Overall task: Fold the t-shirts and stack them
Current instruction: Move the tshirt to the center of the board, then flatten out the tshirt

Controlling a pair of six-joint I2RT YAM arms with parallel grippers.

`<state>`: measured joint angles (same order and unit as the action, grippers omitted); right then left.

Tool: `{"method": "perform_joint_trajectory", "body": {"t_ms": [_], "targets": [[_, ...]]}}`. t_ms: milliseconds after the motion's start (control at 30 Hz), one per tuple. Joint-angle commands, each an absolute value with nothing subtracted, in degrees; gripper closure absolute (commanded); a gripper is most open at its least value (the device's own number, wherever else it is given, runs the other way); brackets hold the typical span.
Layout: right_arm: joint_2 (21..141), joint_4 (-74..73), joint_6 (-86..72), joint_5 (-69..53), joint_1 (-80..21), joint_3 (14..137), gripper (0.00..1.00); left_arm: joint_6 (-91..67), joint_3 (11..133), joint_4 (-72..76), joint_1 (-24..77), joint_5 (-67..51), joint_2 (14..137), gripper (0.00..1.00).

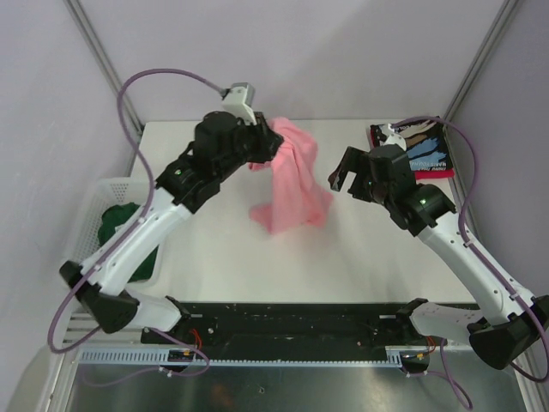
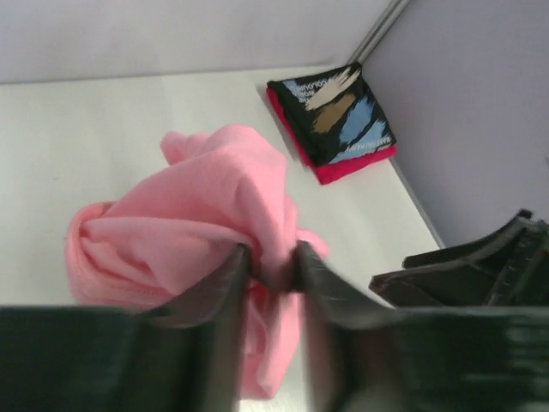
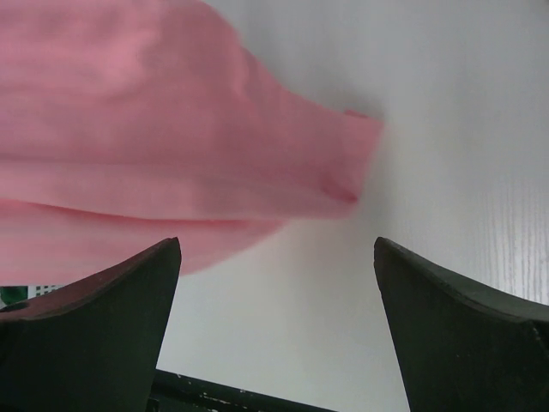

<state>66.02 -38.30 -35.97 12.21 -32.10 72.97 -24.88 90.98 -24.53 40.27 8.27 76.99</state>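
Observation:
The pink t-shirt is hanging bunched, so I will next move my right gripper to the left in the top view and down onto the pink t-shirt's edge on the basket side.
The pink t-shirt [image 1: 292, 182] hangs bunched over the middle of the white table, its lower end resting on the tabletop. My left gripper [image 1: 273, 142] holds its top, jaws pinched on a fold of the pink t-shirt [image 2: 197, 223] at the fingertips [image 2: 273, 257]. To the shirt's right, my right gripper [image 1: 341, 180] stands open and holds nothing; the pink t-shirt [image 3: 154, 129] lies just ahead of its left fingertip. A folded black printed t-shirt [image 1: 422, 148] lies on a folded red t-shirt [image 2: 352, 167] at the back right corner. The dark green t-shirt [image 1: 120, 227] sits in the basket.
A white slatted basket [image 1: 93, 206] stands on the table at its left edge. Grey walls with metal posts close in the back and sides. The black rail [image 1: 292, 319] carrying both arm bases runs along the near edge.

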Motion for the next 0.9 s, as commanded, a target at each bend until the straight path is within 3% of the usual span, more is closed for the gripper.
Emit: {"method": "perform_joint_trajectory", "body": {"t_ms": [0,33,67,133,533,867], "targets": [[65.67,-39.61,-35.24,14.78,-31.82,73.17,0.01,-24.33,91.46,-21.61,40.02,5.04,82.54,0.44],[65.88,-40.2,-35.24,14.91,-31.82,73.15,0.01,-24.6,90.6,-21.83,39.66,4.01,83.9,0.22],[66.08,-40.8,-35.29,15.01,-31.82,73.14,0.01,-25.04,89.73,-22.21,38.99,3.02,84.75,0.11],[66.51,-42.3,-35.21,15.35,-31.86,73.13,0.01,-25.97,87.1,-22.78,37.63,1.63,84.82,0.03],[70.92,-33.94,-31.93,11.56,-36.33,68.23,0.02,-29.28,64.06,-23.71,26.09,0.59,69.66,0.0],[96.08,-21.46,-23.37,12.78,-45.98,80.63,0.26,-33.44,49.53,-27.89,19.12,2.85,59.38,0.02]]}}
